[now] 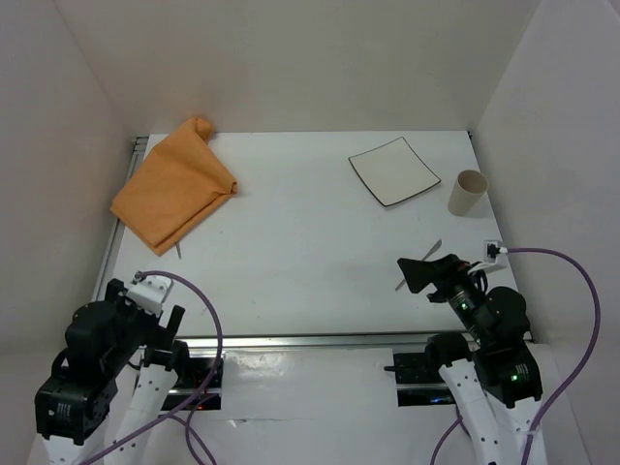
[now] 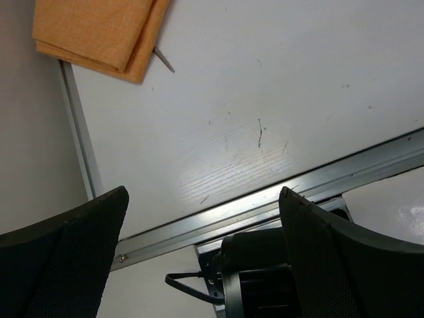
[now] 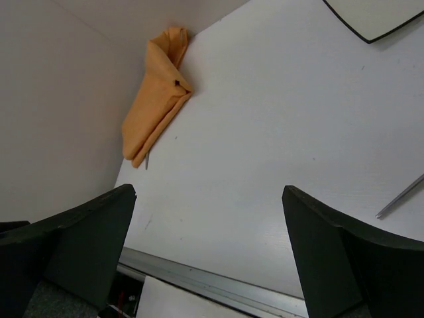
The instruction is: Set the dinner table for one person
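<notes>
I need to move my left gripper outward and to the right in the top view next, down onto the placemat's corner nearest the plate, because that corner is clear of walls.
The white dinner table (image 1: 291, 242) fills the top view. A folded orange placemat (image 1: 172, 186) lies at its far left, with a thin metal utensil tip (image 1: 180, 250) poking out from under its near edge. A square white plate (image 1: 394, 170) with a dark rim lies at the far right, a beige cup (image 1: 468, 192) beside it. A metal utensil (image 1: 418, 264) lies near my right gripper (image 1: 415, 275), which is open and empty above the table's near right. My left gripper (image 1: 165, 325) is open and empty over the near-left edge.
White walls enclose the table on the left, back and right. A metal rail (image 1: 310, 341) runs along the near edge. Purple cables (image 1: 572, 281) loop from both arms. The placemat (image 3: 156, 99) and plate corner (image 3: 371, 16) show in the right wrist view.
</notes>
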